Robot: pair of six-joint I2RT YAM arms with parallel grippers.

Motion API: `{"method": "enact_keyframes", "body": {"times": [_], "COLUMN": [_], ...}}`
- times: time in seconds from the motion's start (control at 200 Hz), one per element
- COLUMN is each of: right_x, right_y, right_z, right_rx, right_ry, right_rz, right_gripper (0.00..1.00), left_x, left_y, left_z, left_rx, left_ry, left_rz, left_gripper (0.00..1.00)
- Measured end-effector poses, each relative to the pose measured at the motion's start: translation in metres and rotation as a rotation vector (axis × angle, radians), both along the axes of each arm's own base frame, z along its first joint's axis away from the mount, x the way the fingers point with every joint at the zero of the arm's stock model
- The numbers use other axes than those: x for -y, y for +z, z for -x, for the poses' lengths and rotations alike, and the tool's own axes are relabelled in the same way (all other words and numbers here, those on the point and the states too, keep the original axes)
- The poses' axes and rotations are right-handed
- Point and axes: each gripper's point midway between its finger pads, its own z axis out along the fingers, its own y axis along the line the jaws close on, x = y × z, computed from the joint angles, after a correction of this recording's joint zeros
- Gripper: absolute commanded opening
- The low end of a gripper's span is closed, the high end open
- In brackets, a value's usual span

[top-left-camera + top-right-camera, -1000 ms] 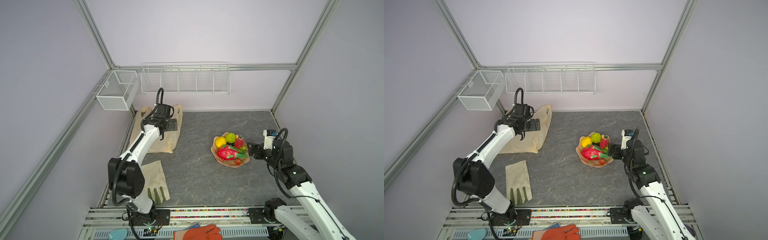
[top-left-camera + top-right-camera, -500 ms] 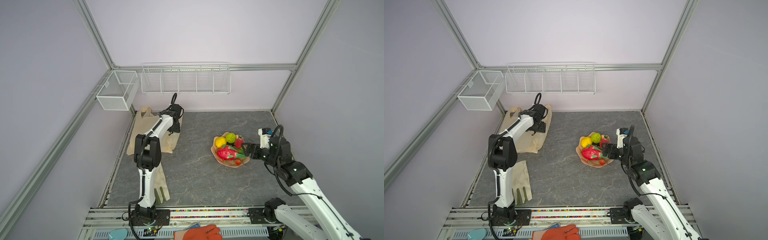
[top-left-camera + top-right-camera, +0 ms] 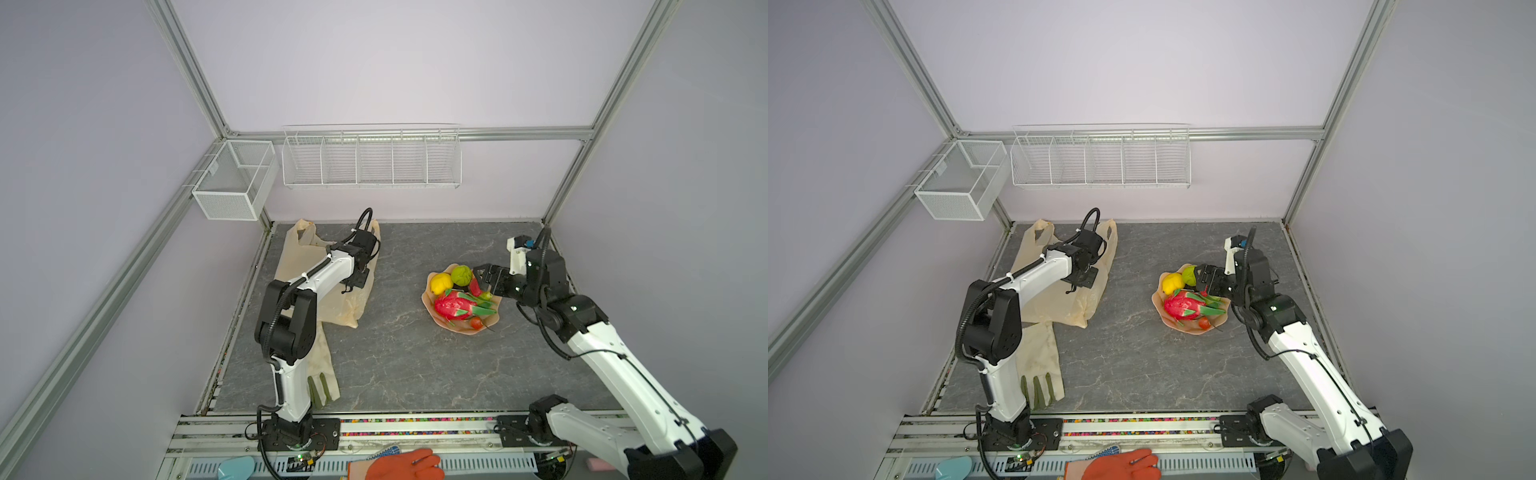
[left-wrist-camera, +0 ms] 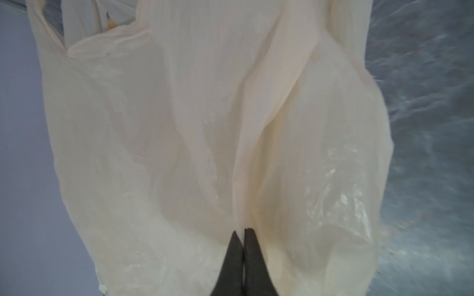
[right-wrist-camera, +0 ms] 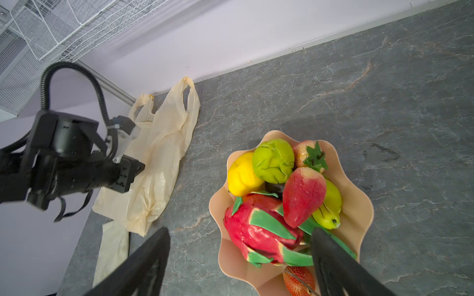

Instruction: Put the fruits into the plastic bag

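My left gripper drags the fold back toward my base next, partly over the cream cloth with green stripes, turning the rear-facing handles toward the plate [image 3: 428, 299], and releases the fold.
The plastic bag [image 3: 291, 266] [image 3: 1054, 303] lies flat at the back left, cream and crinkled, its two loop handles toward the rear wall. My left gripper [image 4: 242, 230] [image 3: 355, 282] is shut on a raised fold of the plastic bag [image 4: 179, 128]. The fruits sit heaped on a peach plate [image 3: 428, 299] [image 5: 359, 205]: dragon fruit [image 3: 457, 305] [image 5: 256, 230], lemon [image 3: 441, 284] [image 5: 241, 176], lime [image 3: 461, 275] [image 5: 273, 160], strawberry [image 5: 302, 194]. My right gripper [image 5: 241, 232] [image 3: 482, 276] hangs open over the plate's far right side, holding nothing.
A cream cloth with green stripes [image 3: 322, 365] lies in front of the bag, partly under the left arm. An orange glove [image 3: 399, 461] rests on the front rail. Wire baskets [image 3: 370, 158] hang on the back wall and the left corner [image 3: 232, 178].
My left gripper has swung over the bag's right part and closed on a fold of it. My right gripper has crept left to the plate, still open.
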Motion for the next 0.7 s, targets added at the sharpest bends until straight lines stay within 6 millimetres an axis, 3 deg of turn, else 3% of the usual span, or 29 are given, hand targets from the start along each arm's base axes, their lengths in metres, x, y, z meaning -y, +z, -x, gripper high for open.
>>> {"method": "enact_keyframes", "body": {"times": [0.18, 0.41, 0.565, 0.7], "right_x": [-0.022, -0.053, -0.071, -0.082], "right_y": [0.006, -0.007, -0.029, -0.048], "right_z": [-0.038, -0.079, -0.096, -0.095], "right_rx": [-0.054, -0.138, -0.217, -0.274], "right_ry": [0.015, 0.069, 0.095, 0.118], "right_rz": [-0.051, -0.112, -0.146, -0.149], "right_gripper": [0.88, 0.88, 0.91, 0.93], "left_x": [0.037, 0.073, 0.075, 0.064], "left_y": [0.035, 0.051, 0.054, 0.057], "left_z": [0.041, 0.097, 0.123, 0.132], "left_rx": [0.114, 0.203, 0.252, 0.296], "left_ry": [-0.196, -0.467, -0.591, -0.631], "left_rz": [0.017, -0.03, -0.079, -0.125], "left_gripper": [0.03, 0.0, 0.0, 0.0]}}
